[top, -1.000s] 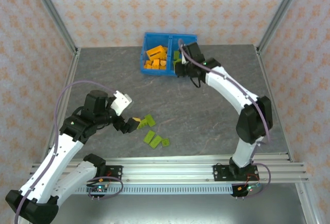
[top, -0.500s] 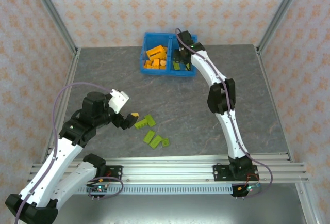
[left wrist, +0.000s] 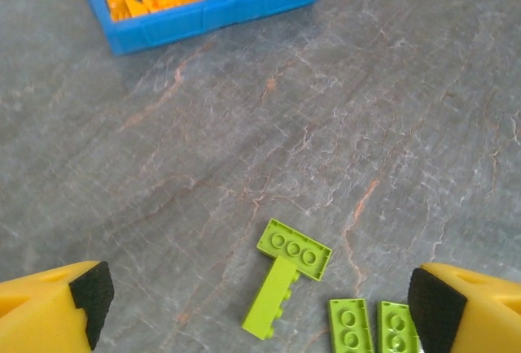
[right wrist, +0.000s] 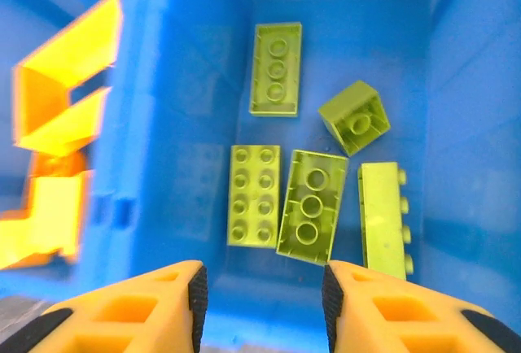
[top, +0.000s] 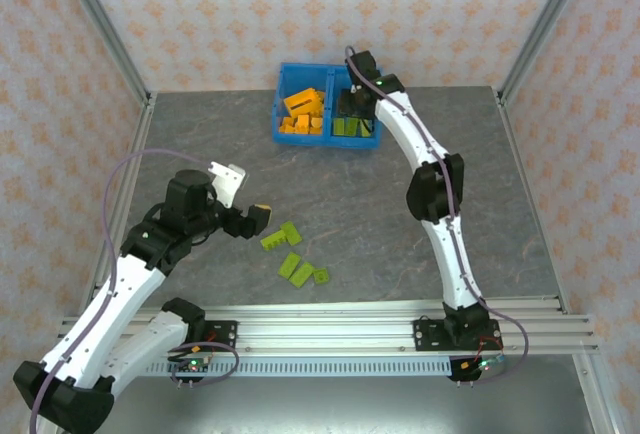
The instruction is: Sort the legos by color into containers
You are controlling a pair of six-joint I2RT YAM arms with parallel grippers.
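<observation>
The lime green brick on its side (top: 273,241) (left wrist: 270,298) lies below my left gripper, nearer my base. My left gripper lowers back and turns its fingers astride that brick next.
My left gripper (top: 252,218) hangs open above the table, just left of several lime green legos (top: 292,259). In the left wrist view those bricks (left wrist: 294,248) lie between and below my wide-spread fingertips (left wrist: 91,300), one on its side and three upside down. My right gripper (top: 356,102) is open over the right compartment of the blue bin (top: 326,142), with nothing between its pads (right wrist: 196,294). Several green legos (right wrist: 311,204) lie on that compartment's floor. Orange legos (top: 303,114) fill the left compartment (right wrist: 65,125).
The bin stands at the table's far edge, against the back wall, and its divider (right wrist: 151,125) runs just left of my right gripper. Grey marbled table (left wrist: 366,109) stretches between the loose green bricks and the bin. Metal frame posts stand at both sides.
My right gripper has swung from the bin's front edge to above the green compartment and opened its jaws. My left gripper has shifted slightly back from the loose green bricks, still open.
</observation>
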